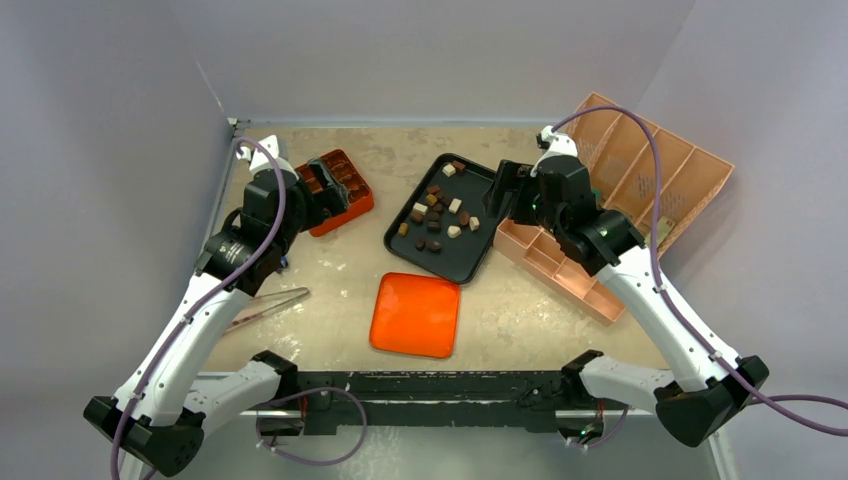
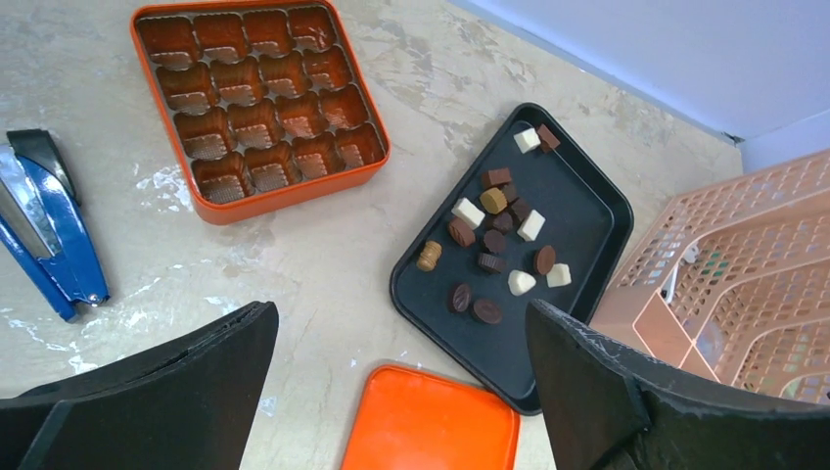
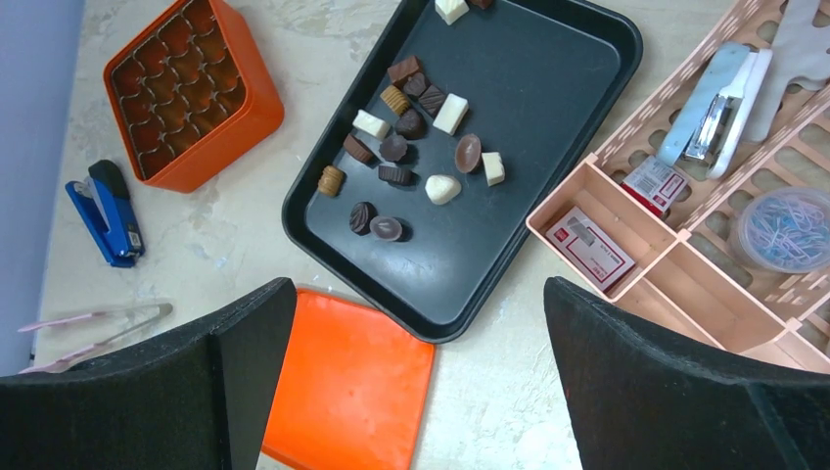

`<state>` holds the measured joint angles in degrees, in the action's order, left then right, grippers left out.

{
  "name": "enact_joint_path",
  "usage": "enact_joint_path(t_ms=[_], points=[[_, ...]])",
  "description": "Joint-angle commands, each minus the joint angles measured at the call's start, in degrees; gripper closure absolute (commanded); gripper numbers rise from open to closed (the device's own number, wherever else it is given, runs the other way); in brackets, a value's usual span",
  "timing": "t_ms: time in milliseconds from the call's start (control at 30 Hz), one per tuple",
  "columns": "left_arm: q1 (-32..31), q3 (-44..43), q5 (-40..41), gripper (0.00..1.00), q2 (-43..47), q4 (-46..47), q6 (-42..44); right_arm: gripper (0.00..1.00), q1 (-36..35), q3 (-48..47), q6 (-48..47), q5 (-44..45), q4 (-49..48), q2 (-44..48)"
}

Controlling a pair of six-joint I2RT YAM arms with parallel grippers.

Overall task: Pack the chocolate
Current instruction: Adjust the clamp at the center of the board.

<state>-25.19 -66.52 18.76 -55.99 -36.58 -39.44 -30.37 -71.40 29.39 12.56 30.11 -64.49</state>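
Note:
The left gripper moves back and down from above the box next, turning to straddle the tweezers' joined metal end (image 1: 296,293), because both arms lie close together there.
The chocolate (image 1: 436,212) is a scatter of several small dark brown, mid brown and cream-white pieces lying on a black tray (image 1: 455,255) at mid table. The wrist views show the same pieces (image 2: 494,240) (image 3: 411,147) loose on the tray (image 2: 577,196) (image 3: 529,117). An orange compartmented box (image 2: 259,103) (image 3: 191,93) stands to the tray's left with its cells bare. My left gripper (image 1: 320,192) (image 2: 399,323) hovers open over that box. Over the tray's right edge my right gripper (image 1: 505,192) (image 3: 419,294) hangs open. Neither holds anything.
A flat orange lid (image 1: 416,314) (image 2: 431,426) (image 3: 347,387) lies in front of the tray. Pink desk organisers (image 1: 560,265) (image 3: 675,264) with stationery stand at the right. A blue stapler (image 2: 54,235) (image 3: 108,211) and tweezers (image 1: 265,305) (image 3: 93,328) lie at the left.

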Motion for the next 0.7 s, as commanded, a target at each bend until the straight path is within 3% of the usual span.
enact_joint_path(t_ms=[0,333,500,667], points=[[-0.2,-1.4,4.4,0.02,0.6,1.2,-1.6,0.01,-0.3,0.0,0.5,0.4,-2.0,1.1],[-0.2,-4.1,18.5,0.05,-4.4,-6.3,-10.5,0.01,-0.3,1.8,1.2,-0.6,-2.8,2.5],[0.0,-5.2,28.0,0.14,-8.4,-15.1,-26.1,0.01,-0.3,2.6,1.8,-2.1,-4.4,3.3],[1.5,-6.1,28.0,0.19,-13.2,-23.9,-39.4,0.01,-0.3,5.5,2.1,-3.4,-6.9,4.3]])
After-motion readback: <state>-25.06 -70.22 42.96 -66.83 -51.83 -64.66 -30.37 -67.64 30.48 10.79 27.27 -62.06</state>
